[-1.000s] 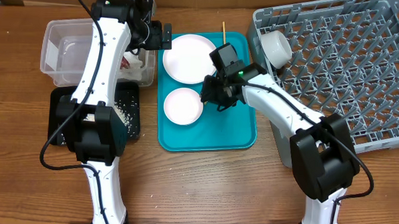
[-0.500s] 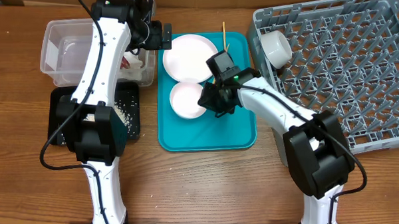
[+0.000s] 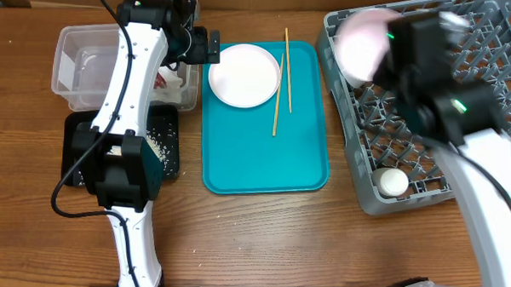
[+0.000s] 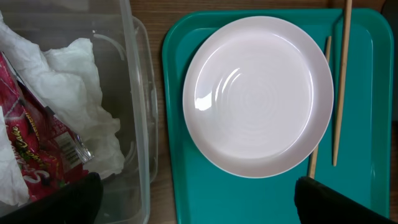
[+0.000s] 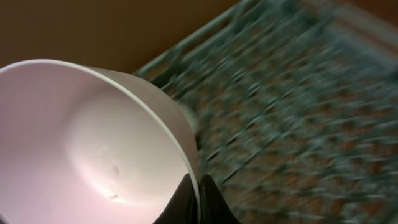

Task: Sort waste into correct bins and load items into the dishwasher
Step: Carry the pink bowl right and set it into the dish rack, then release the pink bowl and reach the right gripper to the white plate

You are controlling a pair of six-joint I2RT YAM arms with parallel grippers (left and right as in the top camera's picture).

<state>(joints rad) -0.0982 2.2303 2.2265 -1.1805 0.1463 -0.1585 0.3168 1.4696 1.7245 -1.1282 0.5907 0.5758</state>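
The bowl [image 3: 360, 38] should swing around as my right gripper turns. My right gripper should then lower it and release the bowl's rim, because there are empty slots below, along the rack's tray side [image 3: 374, 102].
My right gripper [image 5: 199, 185] is shut on the rim of a small white bowl [image 5: 87, 143], one finger inside and one outside. In the overhead view that bowl [image 3: 360, 38] hangs, blurred, over the far left corner of the grey dishwasher rack [image 3: 498, 37]. A small white cup [image 3: 394, 182] lies in the rack's near left corner. The pale pink plate [image 3: 244, 75] and two chopsticks [image 3: 279, 91] lie on the teal tray [image 3: 263, 161]. My left gripper [image 4: 199, 208] hangs open between the plate [image 4: 258, 93] and the clear tub [image 4: 140, 93], which holds a crumpled napkin [image 4: 81, 93] and a red wrapper [image 4: 37, 146].
The black tray [image 3: 166, 149] with scattered rice grains sits in front of the clear tub [image 3: 79, 65], partly under my left arm. The rack [image 5: 298, 93] fills the right wrist view behind the bowl, smeared by motion.
My right gripper has closed on the small bowl on the teal tray and carried it up and right, over the rack. The chopsticks now show fully. The left arm has not moved.
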